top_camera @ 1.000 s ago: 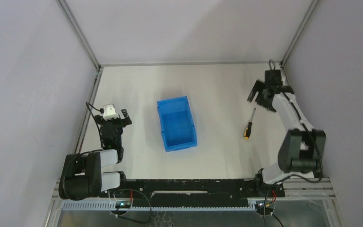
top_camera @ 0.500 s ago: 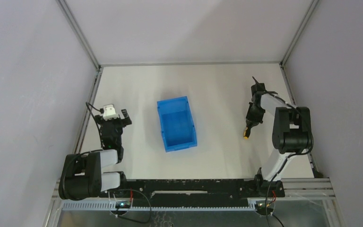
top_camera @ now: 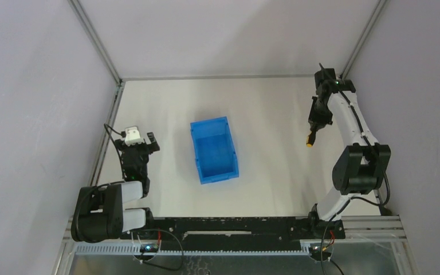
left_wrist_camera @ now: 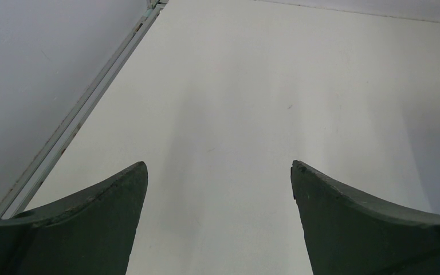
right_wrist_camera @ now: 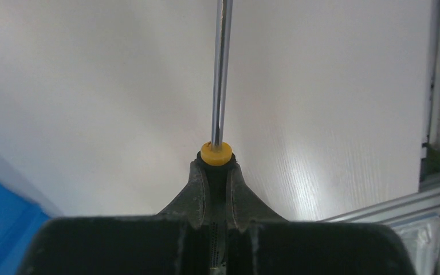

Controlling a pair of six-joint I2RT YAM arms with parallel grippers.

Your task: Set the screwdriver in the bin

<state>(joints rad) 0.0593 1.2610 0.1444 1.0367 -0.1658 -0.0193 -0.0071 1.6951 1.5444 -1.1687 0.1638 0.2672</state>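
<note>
The blue bin is open at the top, so the robot's right gripper will next swing to the left in the top view, go down into the bin's middle [top_camera: 215, 153] and let go of the screwdriver [top_camera: 310, 141].
The screwdriver [right_wrist_camera: 216, 153] is clamped by its black handle between my right gripper's fingers [right_wrist_camera: 195, 189]. Its yellow collar and grey shaft stick out ahead of them over the white table. In the top view my right gripper [top_camera: 315, 117] is at the far right of the table, and the yellow handle end of the screwdriver [top_camera: 310, 141] shows just below it. The blue bin [top_camera: 214, 150] stands open-topped in the middle of the table, well left of the right gripper. One blue corner of the bin [right_wrist_camera: 0, 229] shows in the right wrist view. My left gripper [top_camera: 139, 143] [left_wrist_camera: 217, 172] stands open over bare table at the left.
Grey walls close in the table on three sides. A metal rail [top_camera: 106, 132] runs along the left edge and another rail [right_wrist_camera: 435, 80] lies close to the right gripper. The arm bases sit on a black bar [top_camera: 229, 223] at the near edge.
My right gripper came down on the screwdriver lying on the table, shut on its handle and carried it up toward the far right corner. The left arm and bin did not move.
</note>
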